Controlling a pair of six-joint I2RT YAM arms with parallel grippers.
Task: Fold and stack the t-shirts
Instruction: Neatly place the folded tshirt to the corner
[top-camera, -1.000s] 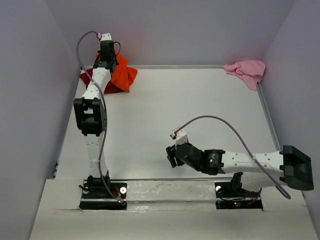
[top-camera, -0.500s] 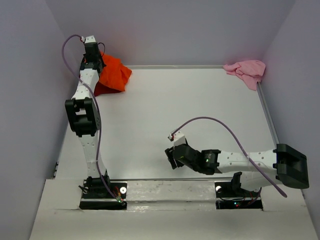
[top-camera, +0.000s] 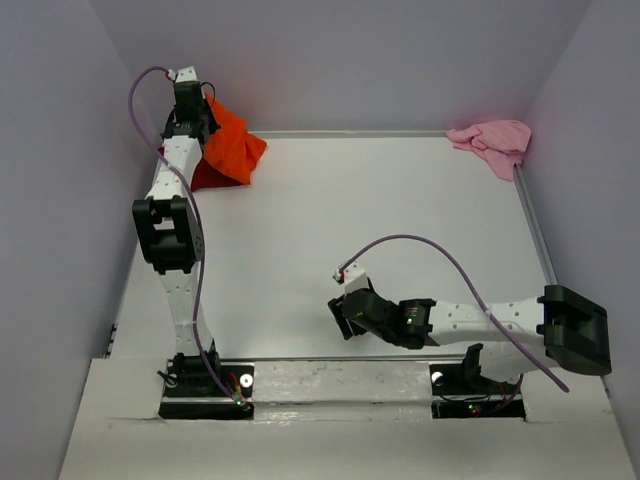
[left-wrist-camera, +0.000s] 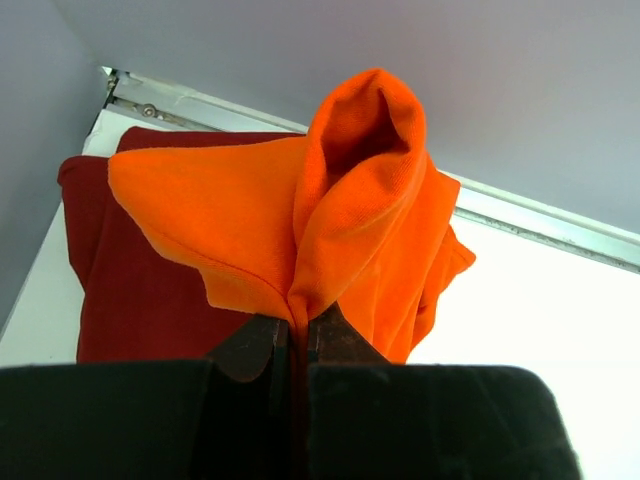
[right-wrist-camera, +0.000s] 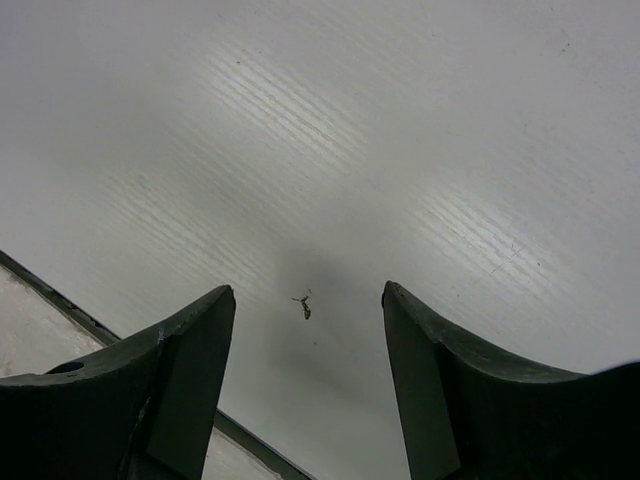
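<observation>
My left gripper moves down, back and left in the top view next and releases the orange t-shirt's fold over the dark red t-shirt (top-camera: 207, 178) (left-wrist-camera: 130, 300), since part of it lies uncovered.
My left gripper (top-camera: 192, 128) is at the table's far left corner, shut on a pinch of the bright orange t-shirt (top-camera: 232, 146), which hangs bunched from it. In the left wrist view the cloth (left-wrist-camera: 340, 220) rises from between the closed fingers (left-wrist-camera: 298, 345). The dark red t-shirt (left-wrist-camera: 130, 300) lies flat under it, and shows partly in the top view (top-camera: 208, 176). The pale pink t-shirt (top-camera: 492, 142) lies crumpled in the far right corner. My right gripper (top-camera: 345, 318) is open and empty, low over the bare table near the front edge; it also shows in the right wrist view (right-wrist-camera: 308, 315).
Grey walls close in the table on the left, back and right. A metal rail (top-camera: 350, 133) runs along the back edge and another down the right side (top-camera: 535, 235). A small dark speck (right-wrist-camera: 304, 306) lies on the table between my right fingers.
My left arm swung left toward the corner with the orange t-shirt, then eased slightly right. My right arm shifted a little lower and left.
</observation>
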